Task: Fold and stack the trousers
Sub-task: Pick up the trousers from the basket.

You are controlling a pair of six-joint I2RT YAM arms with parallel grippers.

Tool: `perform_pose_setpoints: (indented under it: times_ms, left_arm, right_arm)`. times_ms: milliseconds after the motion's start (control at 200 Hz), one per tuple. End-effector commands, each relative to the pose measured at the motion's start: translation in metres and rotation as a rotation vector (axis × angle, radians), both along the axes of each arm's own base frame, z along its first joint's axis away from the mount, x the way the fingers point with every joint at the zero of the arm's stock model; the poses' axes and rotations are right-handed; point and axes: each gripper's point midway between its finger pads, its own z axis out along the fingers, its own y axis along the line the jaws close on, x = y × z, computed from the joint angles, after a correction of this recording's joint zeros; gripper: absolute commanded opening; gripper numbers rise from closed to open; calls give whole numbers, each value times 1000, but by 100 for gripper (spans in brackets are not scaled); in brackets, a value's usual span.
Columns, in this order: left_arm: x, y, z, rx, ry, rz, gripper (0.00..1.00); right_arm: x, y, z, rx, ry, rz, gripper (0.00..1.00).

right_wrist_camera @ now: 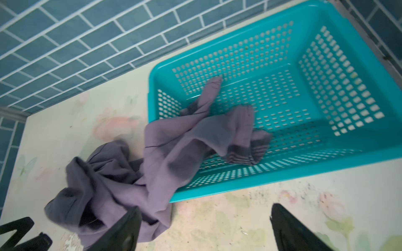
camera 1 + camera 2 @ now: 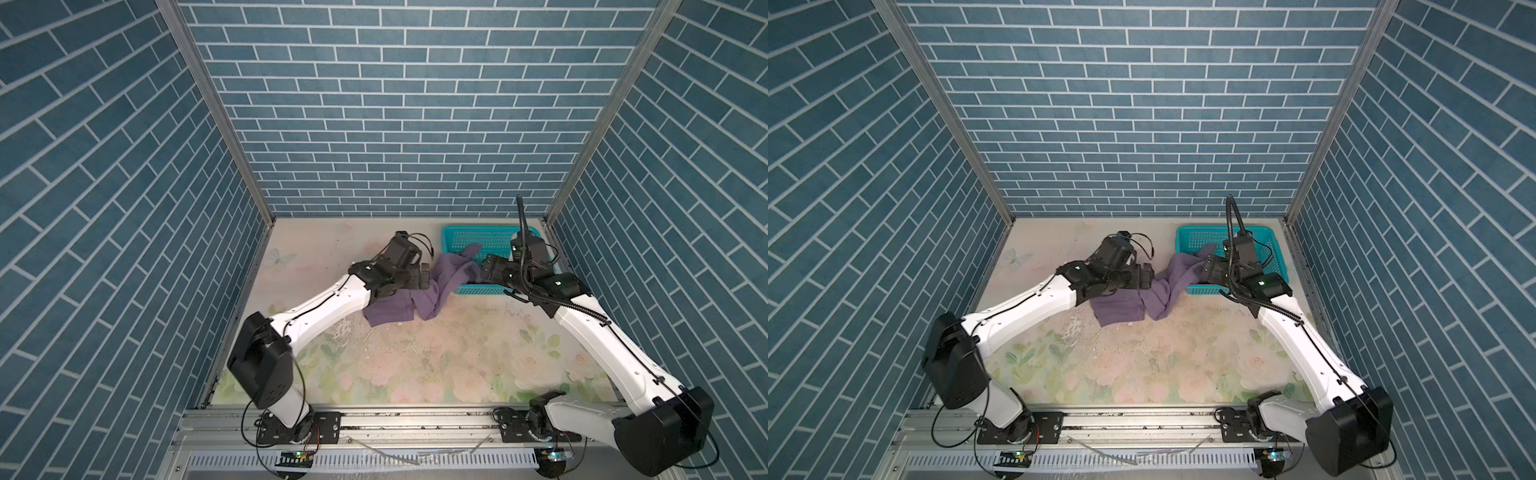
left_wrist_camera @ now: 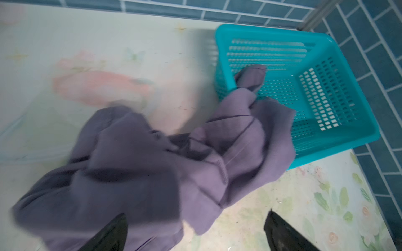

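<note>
One end of the trousers still hangs inside the teal basket, so the robot's left gripper will next move toward the basket and come down onto the trousers where they cross its rim [image 2: 453, 269] [image 3: 251, 119].
The muted-purple trousers [image 2: 419, 299] lie crumpled on the table. One end hangs over the left rim into the teal basket [image 2: 446, 232]; the rest is heaped to the left of it, as both top views show [image 2: 1121, 309]. My left gripper [image 2: 424, 276] stands open over the heap. In the left wrist view the cloth [image 3: 152, 169] spreads under and ahead of the gripper [image 3: 196, 217], which grips nothing. My right gripper [image 2: 484, 270] is open above the basket's front-left corner. In the right wrist view only bare table lies between the gripper's [image 1: 205, 208] fingers, with the trousers [image 1: 165, 152] beside one finger.
The basket [image 1: 282, 178] stands in the back right corner against the blue brick walls [image 2: 395, 124] and holds only the trouser end. The flowered tabletop [image 2: 436, 357] stretches toward the metal rail [image 2: 415, 419] at the front. The left gripper's body [image 1: 21, 234] shows in the right wrist view.
</note>
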Motion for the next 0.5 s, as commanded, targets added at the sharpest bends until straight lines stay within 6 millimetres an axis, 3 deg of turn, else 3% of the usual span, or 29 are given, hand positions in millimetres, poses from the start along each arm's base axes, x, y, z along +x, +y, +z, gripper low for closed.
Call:
perform_pose_setpoints:
  times_ms: [0,180,495]
  left_arm:
    - [3,-41,2,30,-31,-145,99]
    - [24,-75,-26,71,14,-198,99]
    - [45,-115,-64,84,74,-258,96]
  right_arm:
    - [-16,-23,-36,53,128,-78,89]
    - [-14,-36,-58,108,181,-84,67]
    - [-14,-50,-68,108,210,-92,62]
